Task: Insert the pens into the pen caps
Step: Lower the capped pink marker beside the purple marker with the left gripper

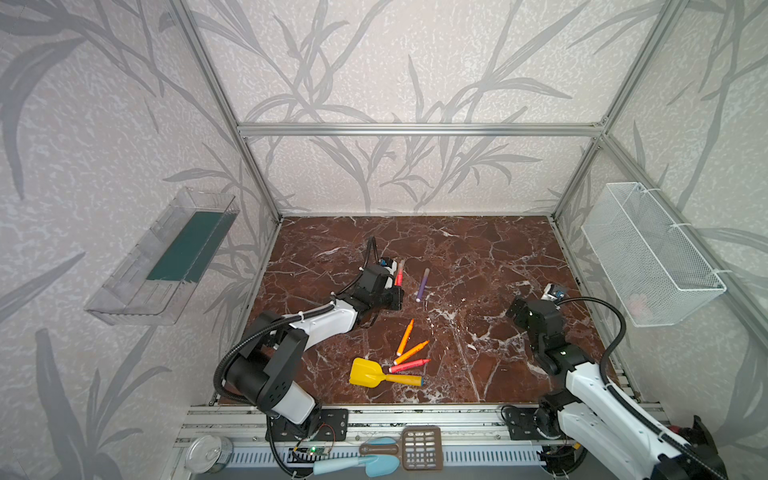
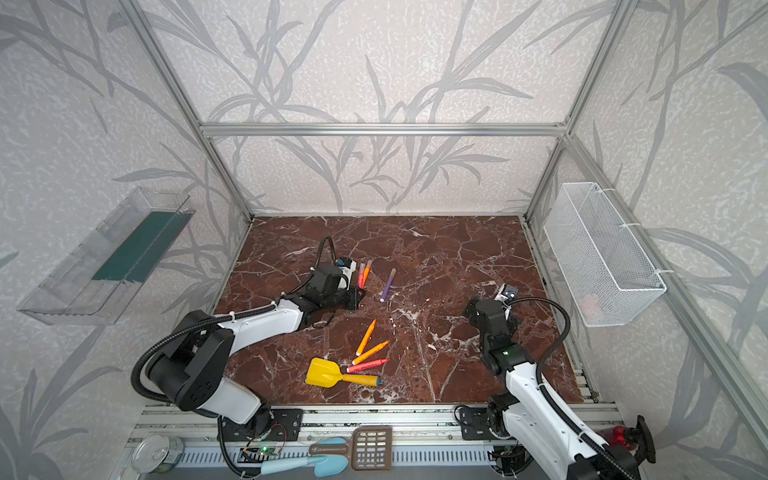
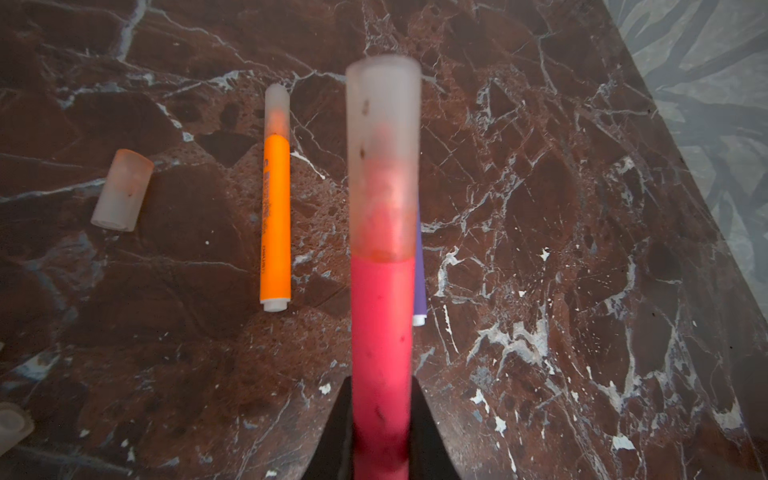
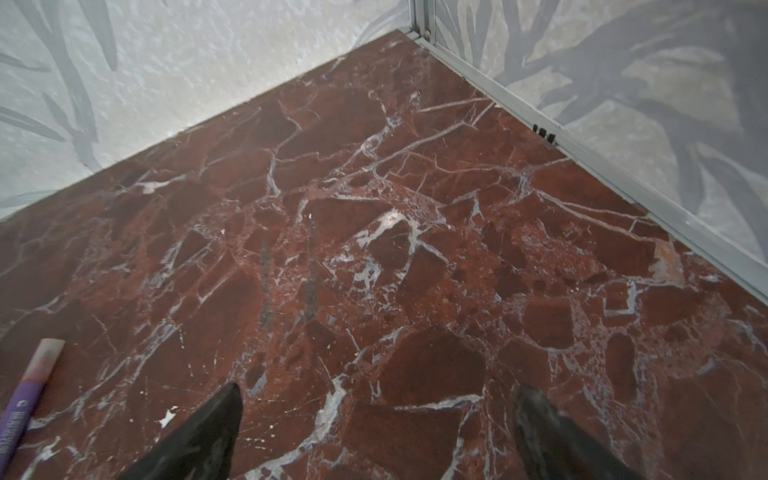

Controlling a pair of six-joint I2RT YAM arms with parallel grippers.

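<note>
Next, my left gripper moves down toward the purple pen (image 1: 423,284) and lets go of the pink-red pen on the bare tabletop beside it, because the cap already covers the pink-red pen's tip.
My left gripper (image 3: 382,388) is shut on a pink-red pen (image 3: 382,328) whose tip sits inside a pale pen cap (image 3: 383,158). In a top view this pen (image 1: 400,277) points away from the left gripper (image 1: 395,297), low over the table. Beside it lie a capped orange pen (image 3: 275,224), a loose cap (image 3: 122,191) and a purple pen (image 1: 423,284) that also wears a cap (image 4: 45,357). Two uncapped orange pens (image 1: 405,336) (image 1: 412,352) and a pink-red pen (image 1: 409,365) lie nearer the front. My right gripper (image 4: 378,415) hangs open over bare table.
A yellow toy shovel (image 1: 372,373) lies by the front pens. Another cap (image 3: 12,424) shows at the edge of the left wrist view. A wire basket (image 1: 652,257) hangs on the right wall and a clear tray (image 1: 166,257) on the left wall.
</note>
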